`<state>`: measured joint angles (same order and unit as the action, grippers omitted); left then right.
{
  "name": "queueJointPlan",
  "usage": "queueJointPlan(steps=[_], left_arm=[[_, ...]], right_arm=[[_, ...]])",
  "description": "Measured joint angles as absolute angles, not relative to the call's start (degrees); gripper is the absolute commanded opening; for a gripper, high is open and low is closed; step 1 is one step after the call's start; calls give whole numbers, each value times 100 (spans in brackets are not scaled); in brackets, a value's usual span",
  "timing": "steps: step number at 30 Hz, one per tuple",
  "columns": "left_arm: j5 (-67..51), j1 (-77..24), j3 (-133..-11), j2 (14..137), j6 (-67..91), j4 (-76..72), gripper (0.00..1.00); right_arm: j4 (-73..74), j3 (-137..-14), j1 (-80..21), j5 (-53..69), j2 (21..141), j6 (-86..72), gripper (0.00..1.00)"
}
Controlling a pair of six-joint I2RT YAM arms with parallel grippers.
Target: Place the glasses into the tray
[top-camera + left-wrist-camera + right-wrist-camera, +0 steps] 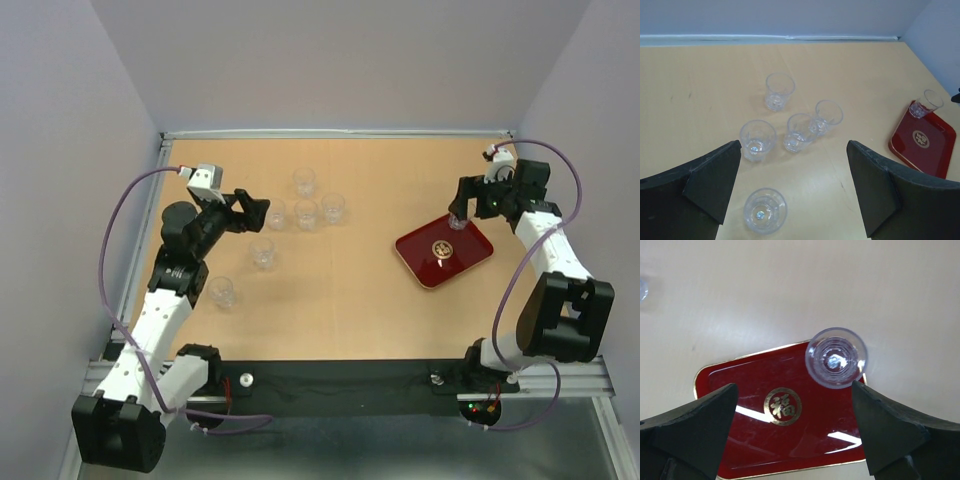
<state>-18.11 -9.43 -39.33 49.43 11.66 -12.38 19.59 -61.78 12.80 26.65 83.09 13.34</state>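
Note:
My left gripper lowers its open fingers next onto that glass's rim (272,211), as the row's glass farthest from the tray (430,262) still stands on the tabletop below.
The dark red tray (430,262) lies right of centre, with a gold emblem (783,406) at its middle. One clear glass (458,222) stands in its far corner; it also shows in the right wrist view (836,357) and the left wrist view (926,103). My right gripper (462,205) is open and empty just above that glass. Several more glasses stand on the table at left: a far one (304,181), a row of three (306,213), one nearer (262,251) and one nearest (221,292). My left gripper (255,212) is open and empty beside the row's left end, above the nearer glass (765,210).
The table has a raised metal edge (340,133) along the back and grey walls on both sides. The tray (922,140) shows at the right edge of the left wrist view. A black base rail (340,385) runs along the near edge.

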Motion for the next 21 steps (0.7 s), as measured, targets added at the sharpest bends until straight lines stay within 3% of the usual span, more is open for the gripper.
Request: queueJointPlan(steps=[9, 21], left_arm=[[-2204, -965, -3935, 5570, 1291, -1284, 93], [-1686, -965, -4458, 7085, 1678, -707, 79]], right_arm=[[1815, -5544, 1319, 3752, 7415, 1538, 100], [1579, -5533, 1319, 4099, 7308, 1542, 100]])
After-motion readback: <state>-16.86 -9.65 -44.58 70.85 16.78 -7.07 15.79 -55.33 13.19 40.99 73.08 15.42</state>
